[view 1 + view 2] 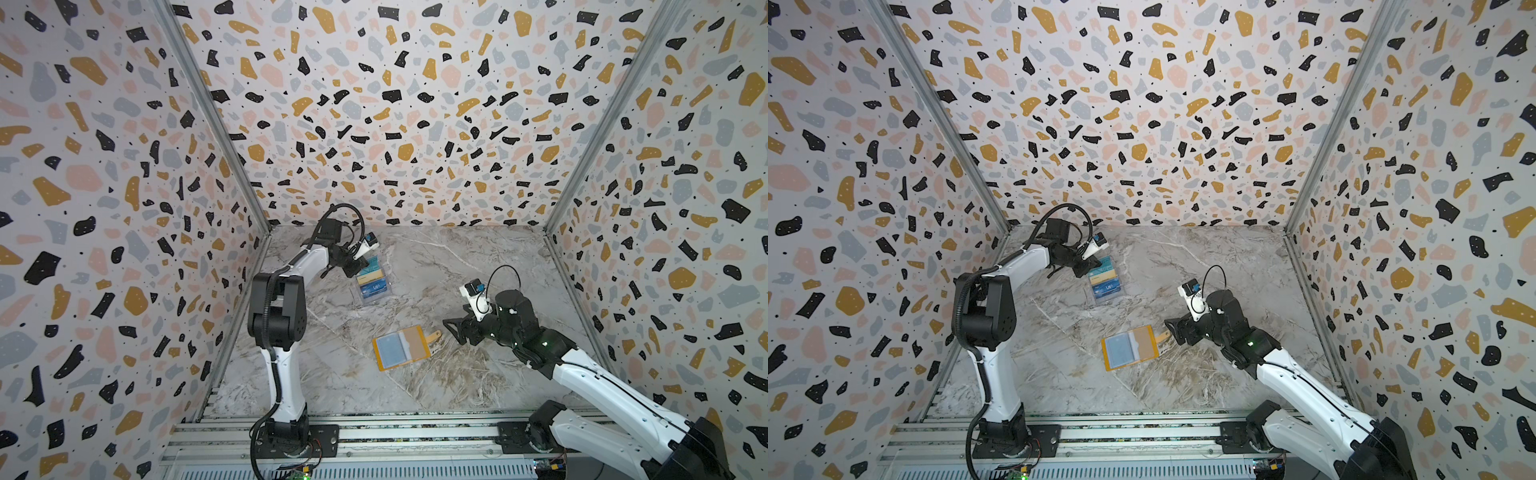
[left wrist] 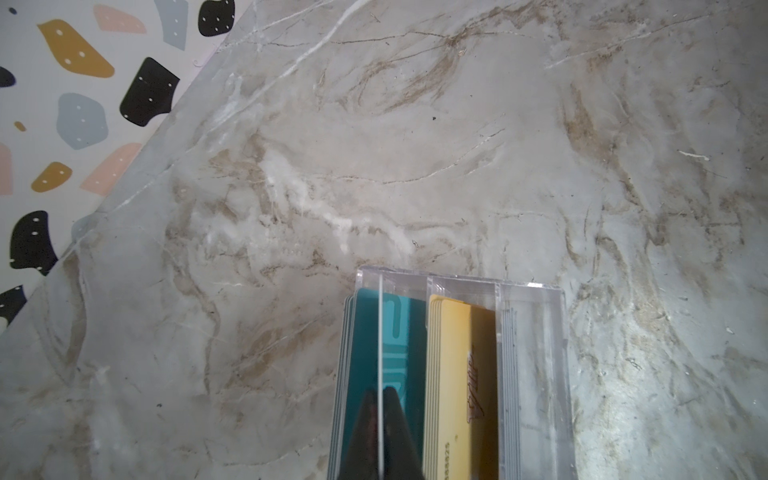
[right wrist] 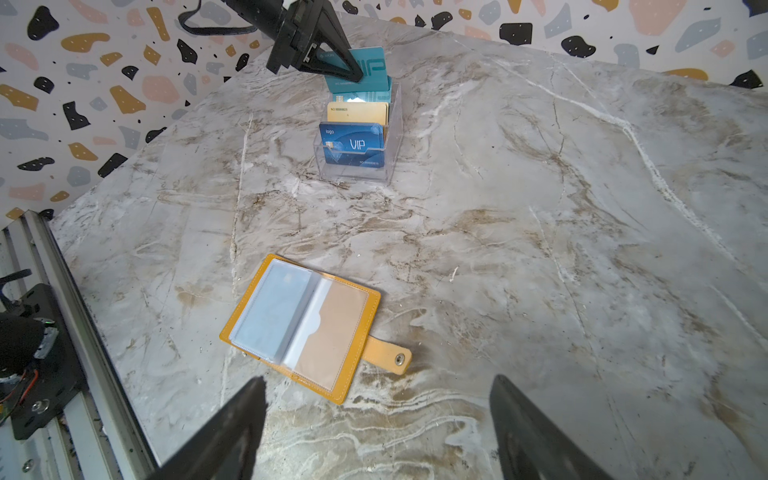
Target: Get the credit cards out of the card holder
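The left gripper should next lower the upright card into the clear box's back level (image 1: pixel 370 265) (image 2: pixel 405 336) below and let go of it, since matching teal cards stand there.
The mustard-yellow card holder (image 1: pixel 401 347) (image 1: pixel 1129 347) (image 3: pixel 299 328) lies open and flat on the marble table, and its clear sleeves look empty. My left gripper (image 1: pixel 358 266) (image 1: pixel 1088 268) (image 2: pixel 380 391) is shut on a teal credit card (image 3: pixel 372 62), seen edge-on in the left wrist view. It holds the card upright over the back tier of a clear tiered box (image 1: pixel 374 291) (image 3: pixel 353 172). Gold-yellow credit cards (image 2: pixel 453 353) (image 3: pixel 357 113) stand in the middle tier. My right gripper (image 1: pixel 451 330) (image 1: pixel 1173 330) (image 3: pixel 376 382) is open just right of the holder's snap tab (image 3: pixel 388 355), holding nothing.
A blue VIP card (image 3: pixel 353 145) fills the box's front tier, and more teal cards (image 2: pixel 361 332) stand in the back tier. Terrazzo walls (image 1: pixel 124 208) close in the table on three sides. An aluminium rail (image 1: pixel 374 436) runs along the front edge.
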Action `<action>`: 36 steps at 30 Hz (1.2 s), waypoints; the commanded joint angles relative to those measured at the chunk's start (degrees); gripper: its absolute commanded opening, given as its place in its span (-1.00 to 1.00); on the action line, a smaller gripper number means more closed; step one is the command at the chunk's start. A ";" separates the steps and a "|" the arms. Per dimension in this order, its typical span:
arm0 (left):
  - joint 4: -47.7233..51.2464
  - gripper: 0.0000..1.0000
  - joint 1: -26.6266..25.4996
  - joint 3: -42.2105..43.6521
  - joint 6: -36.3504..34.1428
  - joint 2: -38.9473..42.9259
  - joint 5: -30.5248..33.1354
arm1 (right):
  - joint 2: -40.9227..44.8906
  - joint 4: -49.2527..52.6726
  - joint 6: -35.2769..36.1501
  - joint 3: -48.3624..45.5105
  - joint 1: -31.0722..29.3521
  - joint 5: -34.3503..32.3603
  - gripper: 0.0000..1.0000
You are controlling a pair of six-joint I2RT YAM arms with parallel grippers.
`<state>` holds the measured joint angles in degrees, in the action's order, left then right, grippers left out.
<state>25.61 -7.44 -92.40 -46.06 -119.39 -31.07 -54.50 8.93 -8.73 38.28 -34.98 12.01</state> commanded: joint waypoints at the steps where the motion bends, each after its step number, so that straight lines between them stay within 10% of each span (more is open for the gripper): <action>1: 0.03 -1.00 0.59 -0.04 -0.05 -1.44 -0.62 | 1.75 -0.93 -0.36 -0.31 0.26 -1.07 0.70; 36: -2.09 -0.65 1.11 1.78 2.53 -1.28 -1.91 | 2.38 -1.51 -0.31 -0.58 0.21 -1.02 0.69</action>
<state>24.73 -6.79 -91.37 -44.29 -121.30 -32.53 -53.47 8.36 -8.75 37.85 -34.94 10.92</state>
